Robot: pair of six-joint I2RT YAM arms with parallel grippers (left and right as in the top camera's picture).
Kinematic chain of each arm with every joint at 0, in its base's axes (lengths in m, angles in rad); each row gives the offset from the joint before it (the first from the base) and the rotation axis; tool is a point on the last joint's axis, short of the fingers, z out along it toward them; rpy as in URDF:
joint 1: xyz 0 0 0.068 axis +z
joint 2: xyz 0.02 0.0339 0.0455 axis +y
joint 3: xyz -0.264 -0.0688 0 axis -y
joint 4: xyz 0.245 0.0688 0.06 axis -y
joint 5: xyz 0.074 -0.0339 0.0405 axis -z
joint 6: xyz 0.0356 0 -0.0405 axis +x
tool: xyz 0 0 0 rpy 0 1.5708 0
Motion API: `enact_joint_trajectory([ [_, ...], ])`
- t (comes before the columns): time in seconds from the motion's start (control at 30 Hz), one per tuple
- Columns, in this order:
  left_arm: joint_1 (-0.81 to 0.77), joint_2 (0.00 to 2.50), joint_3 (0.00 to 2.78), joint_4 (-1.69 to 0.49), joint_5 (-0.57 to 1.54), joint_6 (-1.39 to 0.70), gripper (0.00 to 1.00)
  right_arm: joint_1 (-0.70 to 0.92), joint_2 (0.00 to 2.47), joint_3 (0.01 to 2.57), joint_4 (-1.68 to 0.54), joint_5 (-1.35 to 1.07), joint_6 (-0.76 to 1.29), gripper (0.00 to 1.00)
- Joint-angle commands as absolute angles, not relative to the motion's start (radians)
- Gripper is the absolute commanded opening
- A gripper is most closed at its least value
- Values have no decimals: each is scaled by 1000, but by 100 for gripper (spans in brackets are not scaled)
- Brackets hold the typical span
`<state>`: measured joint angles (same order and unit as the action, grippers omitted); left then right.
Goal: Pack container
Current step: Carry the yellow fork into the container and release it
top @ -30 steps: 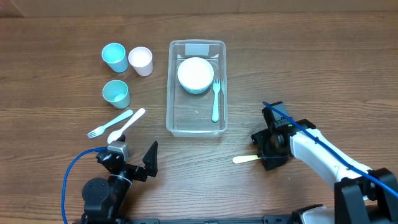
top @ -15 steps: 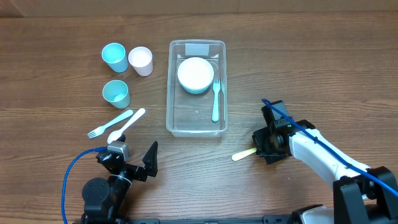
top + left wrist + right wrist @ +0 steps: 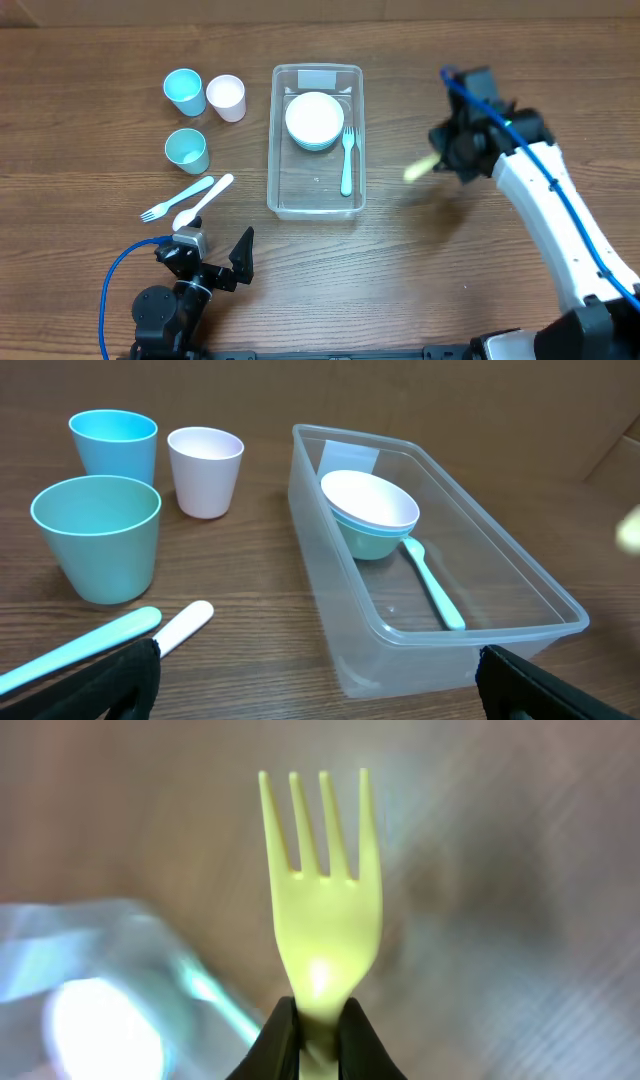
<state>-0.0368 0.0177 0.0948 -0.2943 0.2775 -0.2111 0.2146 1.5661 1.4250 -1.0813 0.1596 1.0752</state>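
My right gripper is to go left in the overhead view next, then down, and let go of the yellow fork [image 3: 420, 168] on the container's bare bottom beside the teal fork.
The clear container [image 3: 310, 192] lies lengthwise at the table's middle, with a white bowl stacked in a teal bowl [image 3: 314, 120] and a teal fork [image 3: 347, 160] inside. My right gripper [image 3: 455, 155] hangs in the air to the container's right, shut on a pale yellow fork [image 3: 420, 168]. In the right wrist view the fork [image 3: 322, 910] stands tines up out of the shut gripper [image 3: 318, 1020], and the background is blurred. My left gripper [image 3: 218, 255] rests open at the front left. The left wrist view shows the container [image 3: 420, 650] ahead of that gripper [image 3: 320, 695], with nothing between its fingers.
Left of the container stand two teal cups [image 3: 184, 89] [image 3: 187, 150] and a pale pink cup [image 3: 226, 97]. A teal fork [image 3: 176, 199] and a white spoon [image 3: 203, 202] lie side by side near my left gripper.
My right gripper has shut on the yellow fork, lifted it off the table at the front right and carried it back, to beside the container. The left arm has not moved.
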Motion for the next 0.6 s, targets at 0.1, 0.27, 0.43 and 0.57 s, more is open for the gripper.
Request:
enact_joint_trajectory([
  [0.1,-33,11,92,-292,289,-225,100,295,1554,1689,-1017,110,517,4],
  [0.27,-33,11,92,-292,289,-225,100,373,1569,1688,-937,91,432,4],
  [0.43,-33,11,92,-292,289,-225,100,376,1608,1685,-966,-7,339,4],
  [0.57,-33,11,92,-292,288,-225,100,376,1677,1663,-979,-51,258,4],
])
